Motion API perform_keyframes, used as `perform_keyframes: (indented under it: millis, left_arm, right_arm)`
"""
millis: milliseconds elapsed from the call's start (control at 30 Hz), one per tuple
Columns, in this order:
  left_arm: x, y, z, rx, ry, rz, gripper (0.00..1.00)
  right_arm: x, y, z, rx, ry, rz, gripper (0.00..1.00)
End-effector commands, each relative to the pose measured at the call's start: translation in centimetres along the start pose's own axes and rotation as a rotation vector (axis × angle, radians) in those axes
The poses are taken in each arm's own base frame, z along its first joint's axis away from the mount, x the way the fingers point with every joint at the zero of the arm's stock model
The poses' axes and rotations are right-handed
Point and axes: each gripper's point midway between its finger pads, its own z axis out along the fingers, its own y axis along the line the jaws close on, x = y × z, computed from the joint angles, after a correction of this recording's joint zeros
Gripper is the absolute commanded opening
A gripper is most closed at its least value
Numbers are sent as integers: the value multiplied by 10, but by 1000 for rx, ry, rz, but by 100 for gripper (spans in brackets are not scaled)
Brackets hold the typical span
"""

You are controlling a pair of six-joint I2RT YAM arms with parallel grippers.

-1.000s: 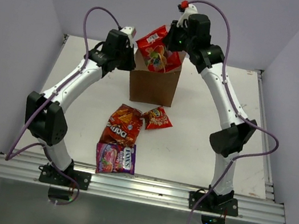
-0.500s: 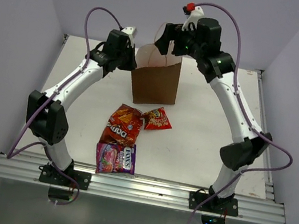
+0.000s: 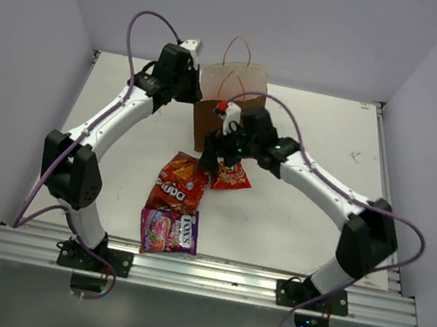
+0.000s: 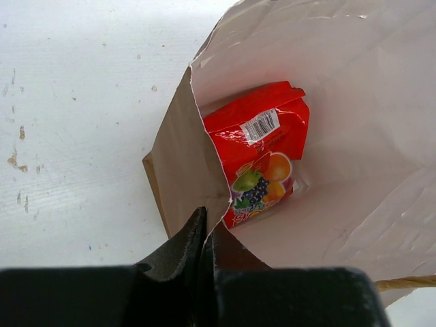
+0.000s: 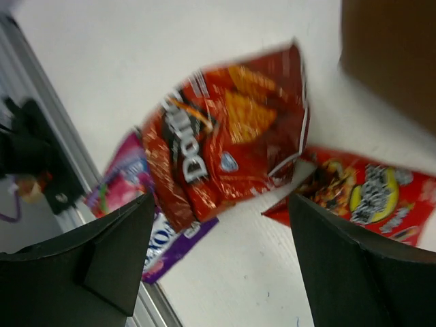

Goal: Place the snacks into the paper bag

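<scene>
The Doritos bag's top edge [image 3: 201, 173] is clear of the purple-pink packet [image 3: 168, 231]. My right gripper should move down and to the left in the top view, onto that edge.
The brown paper bag [image 3: 232, 98] stands upright at the back of the table. My left gripper [image 3: 191, 91] is shut on its left rim and holds the mouth apart. In the left wrist view the jaws [image 4: 204, 219] pinch the bag wall [image 4: 178, 153], and the red candy packet [image 4: 262, 153] lies inside the bag. My right gripper [image 3: 215, 163] hangs open well above the table in front of the bag, over the Doritos bag [image 3: 179, 183] and the small red-orange packet [image 3: 234, 176]. The purple-pink packet [image 3: 168, 231] lies nearer the front. In the right wrist view, Doritos bag [image 5: 225, 139], small packet [image 5: 368, 194] and purple-pink packet [image 5: 126, 194] lie below the open gripper [image 5: 221, 231].
A metal rail [image 3: 207, 276] runs along the table's near edge, with both arm bases on it. Side walls close in on the white table [image 3: 301, 220] left and right. A corner of the brown bag [image 5: 392, 54] shows in the right wrist view.
My right gripper opened above the bag and the red candy packet dropped inside. The right arm then swung down and forward to hover over the packets on the table. The left gripper stayed on the rim.
</scene>
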Motion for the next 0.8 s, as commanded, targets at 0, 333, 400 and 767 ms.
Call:
perform_keyframes:
  millis: [0, 333, 400, 767]
  left_arm:
    - [-13, -8, 1, 18, -31, -1, 6]
    - [-12, -10, -4, 19, -26, 1, 6]
    - [-11, -8, -5, 14, -23, 5, 6]
    - [-9, -8, -10, 17, -18, 22, 6]
  right_arm:
    - [47, 5, 46, -74, 115, 4, 83]
    - [71, -28, 114, -11, 164, -1, 81]
    - [78, -33, 119, 2, 176, -3, 80]
    - [79, -53, 138, 90, 159, -34, 80]
